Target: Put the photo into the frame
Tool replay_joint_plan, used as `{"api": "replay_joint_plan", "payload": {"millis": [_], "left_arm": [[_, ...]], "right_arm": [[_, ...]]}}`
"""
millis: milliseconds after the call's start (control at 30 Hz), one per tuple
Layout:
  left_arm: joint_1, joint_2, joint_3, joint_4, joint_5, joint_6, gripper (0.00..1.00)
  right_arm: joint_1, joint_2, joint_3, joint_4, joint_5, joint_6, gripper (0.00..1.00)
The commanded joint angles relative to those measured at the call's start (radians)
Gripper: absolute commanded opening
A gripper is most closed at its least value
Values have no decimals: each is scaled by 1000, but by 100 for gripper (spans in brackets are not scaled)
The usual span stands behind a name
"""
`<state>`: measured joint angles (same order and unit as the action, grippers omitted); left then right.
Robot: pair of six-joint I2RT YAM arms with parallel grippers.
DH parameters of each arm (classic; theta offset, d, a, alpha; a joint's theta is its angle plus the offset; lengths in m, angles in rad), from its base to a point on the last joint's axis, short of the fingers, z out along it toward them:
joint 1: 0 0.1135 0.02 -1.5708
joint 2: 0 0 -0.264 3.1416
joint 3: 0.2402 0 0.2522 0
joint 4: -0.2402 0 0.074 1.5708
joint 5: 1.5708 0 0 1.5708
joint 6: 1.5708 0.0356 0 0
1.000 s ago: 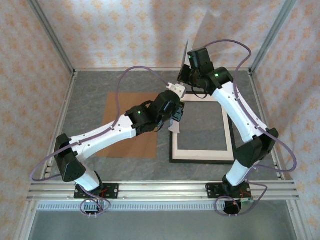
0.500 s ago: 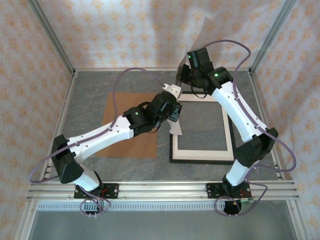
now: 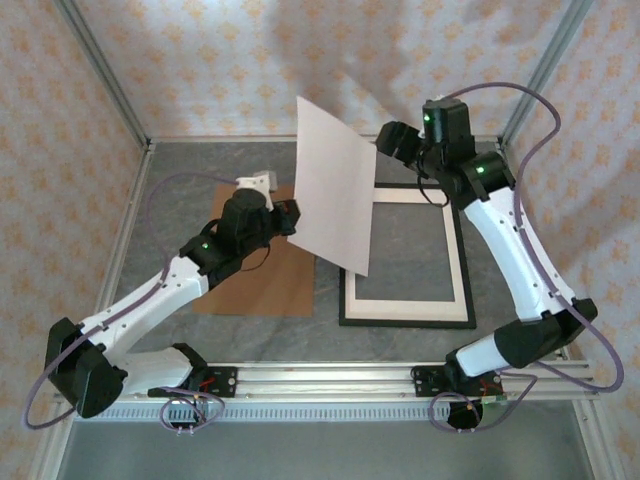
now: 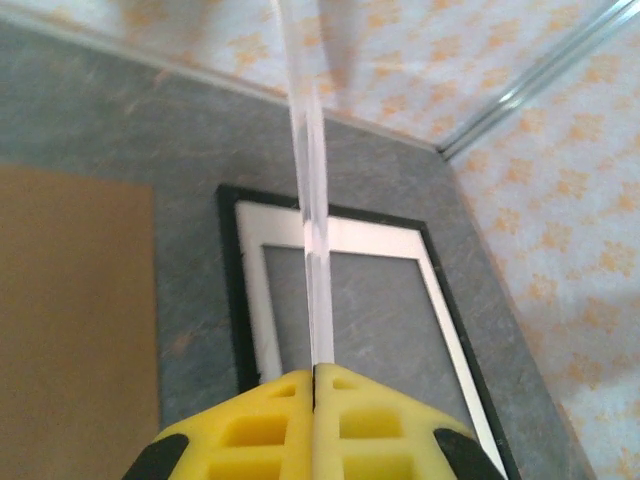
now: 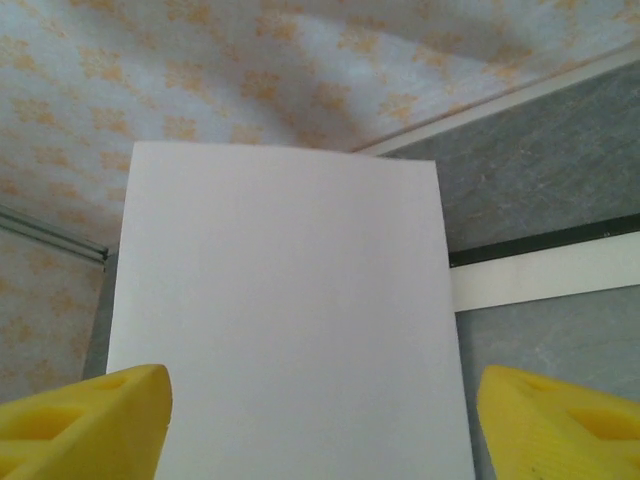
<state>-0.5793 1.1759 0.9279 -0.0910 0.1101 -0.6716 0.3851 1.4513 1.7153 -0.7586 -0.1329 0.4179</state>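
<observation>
The photo (image 3: 335,185) hangs tilted, so my left gripper needs to turn it flatter while lowering it toward the brown backing board below. Then my left gripper needs to let go of the photo's edge.
The photo (image 3: 335,185) hangs tilted in the air over the left side of the frame (image 3: 400,321), its plain white back toward the camera. My left gripper (image 3: 289,218) is shut on the photo's left edge. In the left wrist view the yellow fingers (image 4: 270,420) pinch the sheet (image 4: 312,250), seen edge-on, above the black frame (image 4: 228,290). My right gripper (image 3: 392,140) stands open just right of the photo's upper right edge. In the right wrist view the white sheet (image 5: 290,310) lies ahead of that gripper (image 5: 320,425), touching neither pad.
A brown backing board (image 3: 250,285) lies flat left of the frame, under my left arm, and appears as a tan board (image 4: 70,320) in the left wrist view. Patterned walls and metal posts close in the grey table (image 3: 180,190).
My right gripper has opened, let go of the photo and drawn back to the right. My left arm has swung left with the photo, which now shows its broad white back.
</observation>
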Motion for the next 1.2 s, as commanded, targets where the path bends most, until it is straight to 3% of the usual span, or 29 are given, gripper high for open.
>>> {"api": "replay_joint_plan", "payload": {"millis": [0,300,567,933,1167], "left_arm": [[56,-12,-104,85,89,-159,0],[159,0,-274,75,102,-139,0],[174,67,-362,101,65,-94,0],[174,80,-390,127,49,-95,0],[174,82,-395,139,55,-100,0]], "right_arm": [[-28,55,-128,1,-74,-41,82],[-38,178,-305,62,-214,-95,88],[-37,333,-340,181,-339,-90,90],[-39,460,-347,236,-308,-103,84],[-39,477,-394,297,-366,-85,70]]}}
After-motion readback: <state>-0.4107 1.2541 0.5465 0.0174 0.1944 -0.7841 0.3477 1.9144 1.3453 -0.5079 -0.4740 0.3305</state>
